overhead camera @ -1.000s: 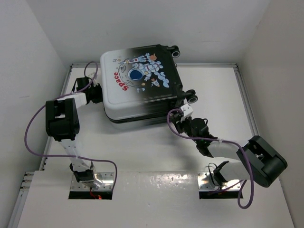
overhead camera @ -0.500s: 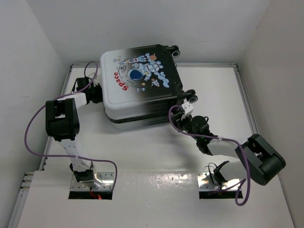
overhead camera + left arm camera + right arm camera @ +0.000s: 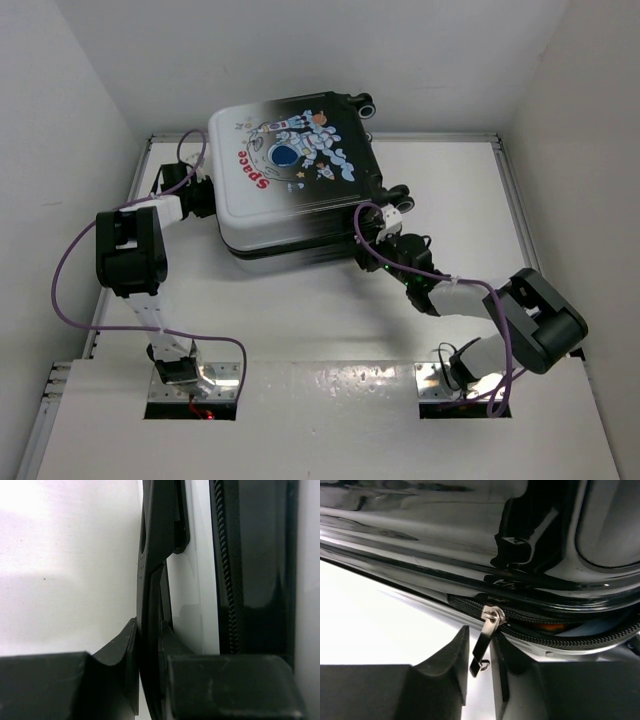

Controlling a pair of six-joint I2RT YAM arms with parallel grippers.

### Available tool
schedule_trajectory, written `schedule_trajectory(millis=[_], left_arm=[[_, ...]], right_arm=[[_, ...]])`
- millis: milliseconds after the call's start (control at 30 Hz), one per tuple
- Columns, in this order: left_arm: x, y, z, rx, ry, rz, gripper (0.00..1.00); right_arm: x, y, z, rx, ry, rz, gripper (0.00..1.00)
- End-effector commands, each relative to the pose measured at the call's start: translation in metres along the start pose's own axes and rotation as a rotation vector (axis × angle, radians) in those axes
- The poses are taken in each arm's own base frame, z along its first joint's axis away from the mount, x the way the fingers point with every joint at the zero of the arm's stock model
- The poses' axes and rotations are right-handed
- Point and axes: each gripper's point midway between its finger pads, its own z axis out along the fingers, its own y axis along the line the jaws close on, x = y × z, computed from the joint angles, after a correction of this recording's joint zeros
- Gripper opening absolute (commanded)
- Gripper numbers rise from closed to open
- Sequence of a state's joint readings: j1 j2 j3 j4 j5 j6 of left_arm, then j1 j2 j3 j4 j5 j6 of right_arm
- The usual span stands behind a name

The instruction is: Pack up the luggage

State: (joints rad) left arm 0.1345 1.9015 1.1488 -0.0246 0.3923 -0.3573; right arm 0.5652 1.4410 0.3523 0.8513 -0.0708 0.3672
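The gaping zipper needs closing, so next my right gripper will draw the pull around the near wheel toward the far wheel (image 3: 364, 107), which lies outward of the gripper, and then let go.
The luggage (image 3: 290, 180) lies flat at the table's back centre, its astronaut and red "Space" side up. My left gripper (image 3: 205, 197) is at its left side, shut on a thin black handle piece (image 3: 150, 555) beside the zipper. My right gripper (image 3: 368, 255) is at the near right corner, just under the wheel (image 3: 400, 199). In the right wrist view, the gripper's (image 3: 479, 642) jaws stand slightly apart, and the silver zipper pull (image 3: 487, 637) hangs loose between them. Behind the slider the zipper (image 3: 600, 639) gapes a little, showing something orange (image 3: 547, 628).
White walls close in on the left, back and right. A metal rail (image 3: 515, 200) edges the table on the right, another (image 3: 135, 185) on the left. Purple cables (image 3: 60, 280) loop off both arms. The arm bases (image 3: 190, 375) sit at the near edge.
My right arm has folded in and its gripper has slid left to the luggage's near right corner. The luggage has shifted slightly back and left. The left arm has held still.
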Motion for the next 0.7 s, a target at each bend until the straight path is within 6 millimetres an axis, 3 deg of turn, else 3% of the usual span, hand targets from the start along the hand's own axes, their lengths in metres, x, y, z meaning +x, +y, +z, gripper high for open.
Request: schedule_trajectory(millis=[0, 67, 200, 333, 433, 600, 667], left_arm=[[0.074, 0.003, 0.004, 0.013, 0.225, -0.039, 0.09], [0.074, 0.003, 0.004, 0.013, 0.225, -0.039, 0.09], [0.074, 0.003, 0.004, 0.013, 0.225, -0.039, 0.09], [0.074, 0.003, 0.004, 0.013, 0.225, -0.039, 0.09], [0.074, 0.003, 0.004, 0.013, 0.225, -0.039, 0.09], [0.07, 0.013, -0.004, -0.044, 0.202, -0.027, 0.07], [0.068, 0.017, -0.007, -0.074, 0.19, -0.022, 0.06]], right_arm=[[-0.089, 0.015, 0.013, -0.04, -0.278, -0.002, 0.24], [-0.089, 0.014, 0.013, -0.035, -0.276, -0.007, 0.13], [-0.091, 0.008, 0.013, -0.007, -0.287, -0.017, 0.0], [-0.091, 0.006, 0.009, 0.007, -0.292, -0.054, 0.0], [-0.088, -0.007, 0.003, 0.076, -0.28, -0.11, 0.0], [-0.067, -0.048, -0.011, 0.279, -0.156, -0.253, 0.0], [-0.071, -0.057, -0.019, 0.313, -0.155, -0.297, 0.0]])
